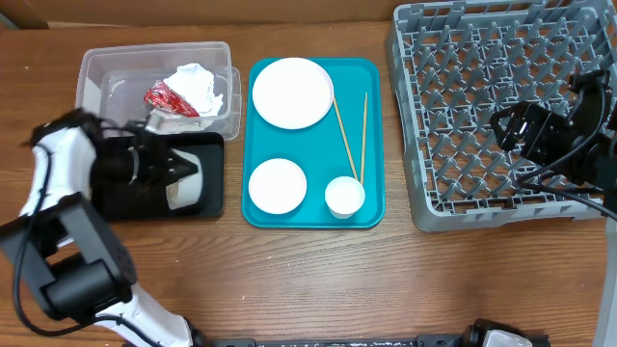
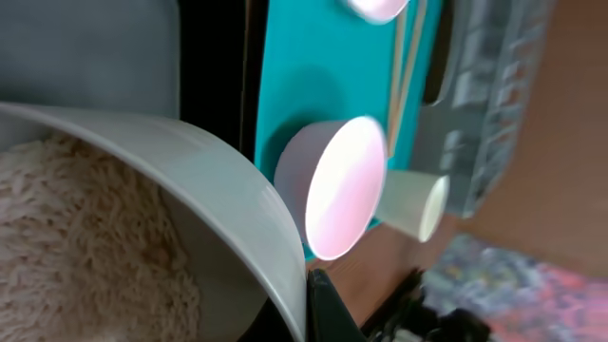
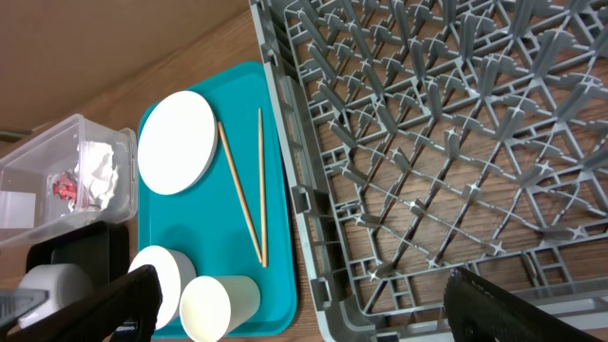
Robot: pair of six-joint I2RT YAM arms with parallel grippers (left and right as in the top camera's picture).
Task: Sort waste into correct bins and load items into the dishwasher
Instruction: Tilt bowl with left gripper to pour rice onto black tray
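My left gripper should pour the rice [image 2: 76, 247] into the black tray, because rice is still in the bowl. Then it should move onto the bare teal between the plate and the cup to release.
My left gripper [image 1: 185, 172] [image 2: 309, 313] is shut on the rim of a small white bowl [image 1: 183, 191] [image 2: 223, 204], held tilted over the black tray [image 1: 207, 198]. Rice [image 2: 76, 247] lies inside the bowl. The clear tub [image 1: 96, 67] holds the red wrapper [image 1: 170, 98] and the white napkin [image 1: 201, 85]. On the teal tray [image 1: 371, 145] lie the large plate [image 1: 292, 92], a smaller dish [image 1: 278, 185], a white cup [image 1: 344, 197] and two chopsticks [image 1: 351, 135]. My right gripper [image 1: 503, 128] [image 3: 318, 304] is open and empty over the grey dish rack [image 1: 482, 58].
The teal tray sits between the black tray and the rack, close to both. The rack [image 3: 427, 114] reaches the table's right and back edges. Bare wood table [image 1: 318, 280] lies along the front.
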